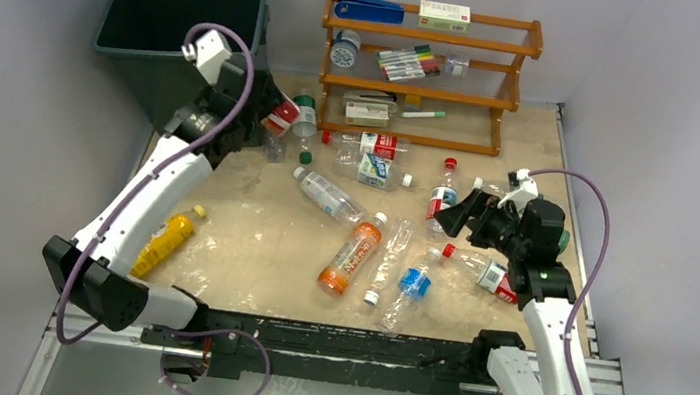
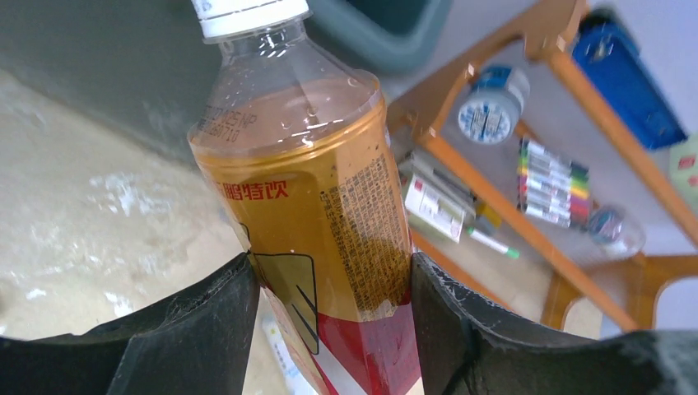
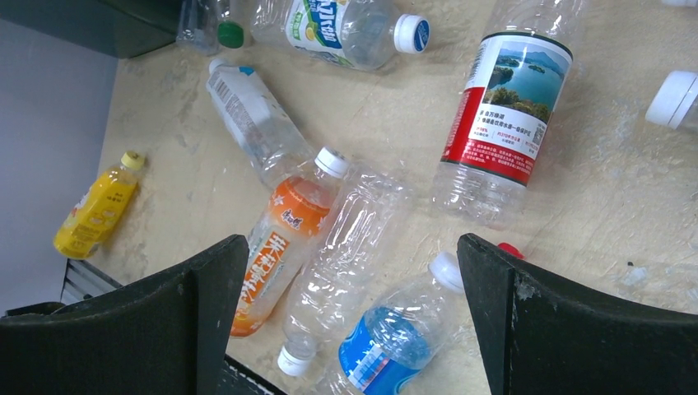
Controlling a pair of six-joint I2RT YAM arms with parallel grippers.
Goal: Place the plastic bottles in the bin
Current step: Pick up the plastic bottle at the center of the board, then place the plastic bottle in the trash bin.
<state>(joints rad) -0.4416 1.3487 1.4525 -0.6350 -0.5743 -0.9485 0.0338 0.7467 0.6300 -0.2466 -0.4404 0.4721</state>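
The clear bottle in my left gripper is still short of the opening, so I need to raise it next and then move it outward over the bin [image 1: 185, 12] [image 2: 398, 13].
My left gripper [image 1: 263, 118] [image 2: 329, 271] is shut on a clear bottle [image 2: 304, 164] with a gold and red label and a white cap, held off the table beside the dark green-grey bin [image 1: 182, 16] [image 2: 387, 33]. My right gripper [image 1: 462, 214] [image 3: 352, 247] is open and empty above the loose bottles. Below it lie an orange-labelled bottle [image 1: 351, 254] [image 3: 280, 239], an unlabelled clear bottle [image 1: 389, 258] [image 3: 346, 247] and a blue-labelled bottle [image 1: 413, 286] [image 3: 395, 346]. A red-labelled bottle [image 1: 441, 199] [image 3: 502, 115] lies just beyond. A yellow bottle [image 1: 167, 239] [image 3: 95, 210] lies at the left.
An orange wooden rack [image 1: 423, 65] [image 2: 494, 197] with marker pens, small boxes and a blue stapler stands at the back. More bottles [image 1: 483, 271] lie in front of it [image 1: 376, 157] and beside my right arm. Grey walls close in both sides.
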